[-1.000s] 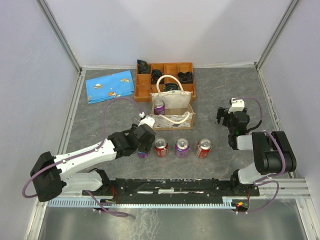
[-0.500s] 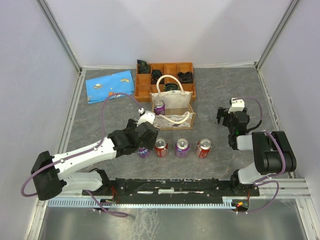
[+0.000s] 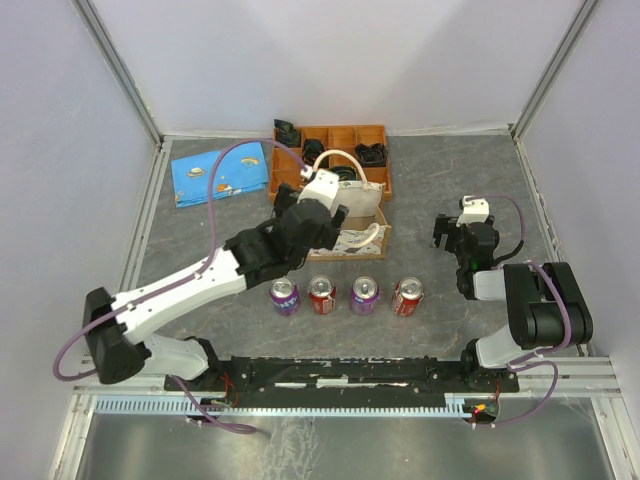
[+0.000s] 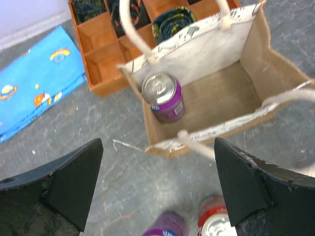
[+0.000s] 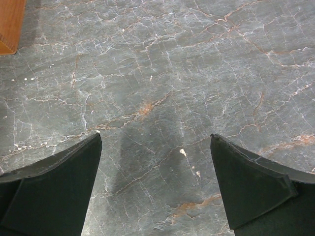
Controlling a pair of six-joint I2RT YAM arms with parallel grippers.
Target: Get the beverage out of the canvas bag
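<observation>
The purple can's upper end (image 4: 162, 93) stands uncovered below the left gripper, so the robot should lower that gripper through the bag's opening and close its fingers around the can there.
The cream canvas bag (image 3: 364, 203) stands open in front of the wooden tray. In the left wrist view the bag (image 4: 206, 51) holds one upright purple beverage can (image 4: 164, 97) in its left corner. My left gripper (image 3: 318, 222) hovers over the bag's near-left edge and hides that can from the top camera. That gripper (image 4: 157, 147) is open and empty, with the bag's near wall between and beyond its fingers. My right gripper (image 3: 445, 232) rests at the right, open (image 5: 155, 140) over bare table.
Several cans stand in a row near the table's front: purple (image 3: 285, 296), red (image 3: 321, 294), purple (image 3: 364, 295), red (image 3: 407, 296). An orange-brown compartmented tray (image 3: 375, 135) with dark items sits behind the bag. A blue patterned cloth (image 3: 220, 172) lies at the back left.
My left gripper opened and let go of the purple can at the row's left end. It then rose and moved back to the bag. The right arm has not moved.
</observation>
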